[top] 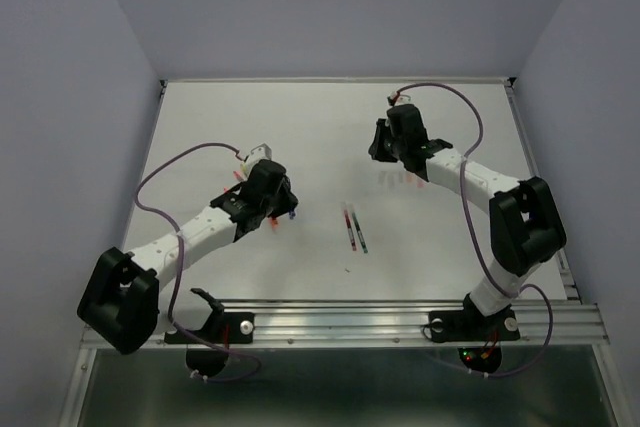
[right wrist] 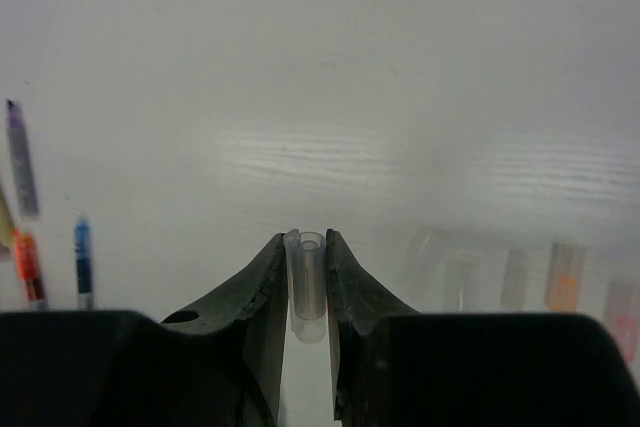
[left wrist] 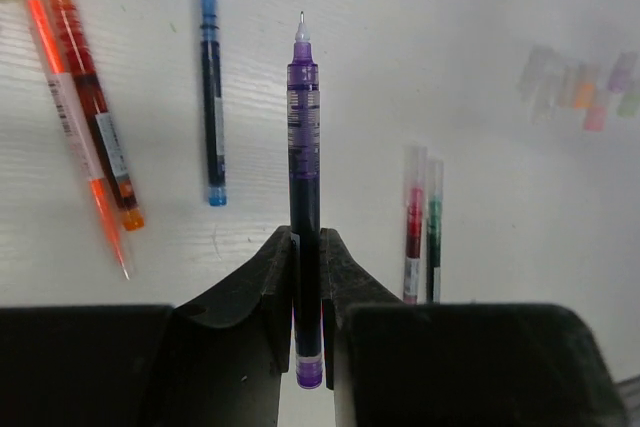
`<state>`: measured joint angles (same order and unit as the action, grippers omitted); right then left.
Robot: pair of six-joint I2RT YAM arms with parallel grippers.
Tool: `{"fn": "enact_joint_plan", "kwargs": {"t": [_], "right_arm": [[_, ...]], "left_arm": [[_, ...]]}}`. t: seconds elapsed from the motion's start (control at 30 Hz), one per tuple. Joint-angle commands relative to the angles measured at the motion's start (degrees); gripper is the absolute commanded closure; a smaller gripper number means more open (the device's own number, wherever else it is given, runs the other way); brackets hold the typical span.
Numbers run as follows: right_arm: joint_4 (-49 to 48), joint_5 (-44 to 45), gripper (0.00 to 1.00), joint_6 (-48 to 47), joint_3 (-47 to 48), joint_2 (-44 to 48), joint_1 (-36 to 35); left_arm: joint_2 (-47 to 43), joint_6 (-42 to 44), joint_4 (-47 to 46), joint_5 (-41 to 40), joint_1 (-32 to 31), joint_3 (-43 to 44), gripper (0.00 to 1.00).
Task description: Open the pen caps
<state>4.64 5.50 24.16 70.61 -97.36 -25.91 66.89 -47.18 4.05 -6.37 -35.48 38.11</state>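
The cap goes down onto the bare table beside the clear end of the row of loose caps next, and my right gripper releases it there.
My left gripper [left wrist: 305, 247] is shut on an uncapped purple pen [left wrist: 303, 117], whose bare tip points away from the wrist. In the top view this gripper [top: 275, 209] is at the table's left centre. My right gripper [right wrist: 305, 247] is shut on a clear pen cap [right wrist: 306, 282], held upright between the fingers. In the top view it [top: 388, 142] is at the back right. A red pen [left wrist: 413, 232] and a green pen [left wrist: 433, 232] lie side by side with pale caps on. Several loose caps [right wrist: 515, 277] lie on the table below the right gripper.
An orange pen [left wrist: 95, 117], a thin neon-orange pen [left wrist: 70, 127] and a blue pen [left wrist: 211, 87] lie uncapped left of the purple pen. The red and green pair lies mid-table [top: 354, 229]. The loose caps show faintly [top: 400, 179]. The metal rail [top: 400, 317] runs along the near edge.
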Motion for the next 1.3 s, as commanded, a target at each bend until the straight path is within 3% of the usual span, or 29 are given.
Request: {"fn": "enact_joint_plan", "kwargs": {"t": [0.0, 0.47, 1.27], "right_arm": [[5.20, 1.10, 0.91, -3.42, -3.46, 1.30, 0.07], [8.36, 1.80, 0.85, -5.09, -1.00, -8.54, -0.46], [9.42, 4.43, 0.59, -3.77, 0.06, -8.11, -2.57]], "left_arm": [[5.96, -1.25, 10.79, -8.74, 1.29, 6.80, 1.00], [16.95, 0.33, 11.94, -9.54, 5.95, 13.30, 1.00], [22.58, -0.02, 14.14, -9.71, 6.04, 15.94, 1.00]]}}
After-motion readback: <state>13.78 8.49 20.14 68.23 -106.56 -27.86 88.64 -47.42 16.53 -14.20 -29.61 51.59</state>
